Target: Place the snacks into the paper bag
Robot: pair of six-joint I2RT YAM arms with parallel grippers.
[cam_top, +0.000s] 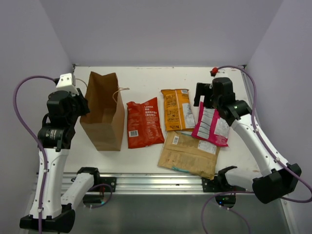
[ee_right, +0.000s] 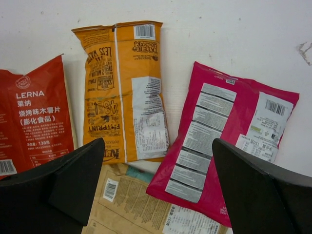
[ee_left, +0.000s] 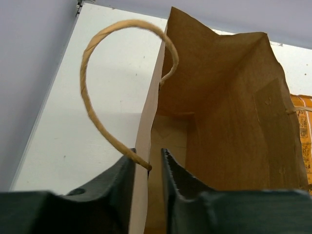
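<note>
The orange packet's barcode corner is beside bare table, below and to the left in the top view. My right gripper will move down and across next, so its fingers are on both sides of that corner.
The brown paper bag (cam_top: 102,112) stands at the left, its mouth open in the left wrist view (ee_left: 229,112), with a twine handle (ee_left: 92,97) looping up. My left gripper (cam_top: 80,105) is at the bag's left rim; its jaws (ee_left: 147,165) are nearly closed with the bag's wall between them. The red packet (cam_top: 144,123), orange packet (cam_top: 176,109), magenta packet (cam_top: 212,126) and tan packet (cam_top: 187,153) lie flat on the table. My right gripper (cam_top: 204,97) hovers wide open (ee_right: 158,141) above the gap between the orange (ee_right: 122,87) and magenta (ee_right: 229,131) packets; the red packet (ee_right: 34,117) and tan packet (ee_right: 131,204) show too.
The magenta packet's lower edge overlaps the tan one. A small red part (cam_top: 213,72) sits on my right arm's wrist. Purple walls close in the table on three sides. A metal rail (cam_top: 156,183) runs along the front edge.
</note>
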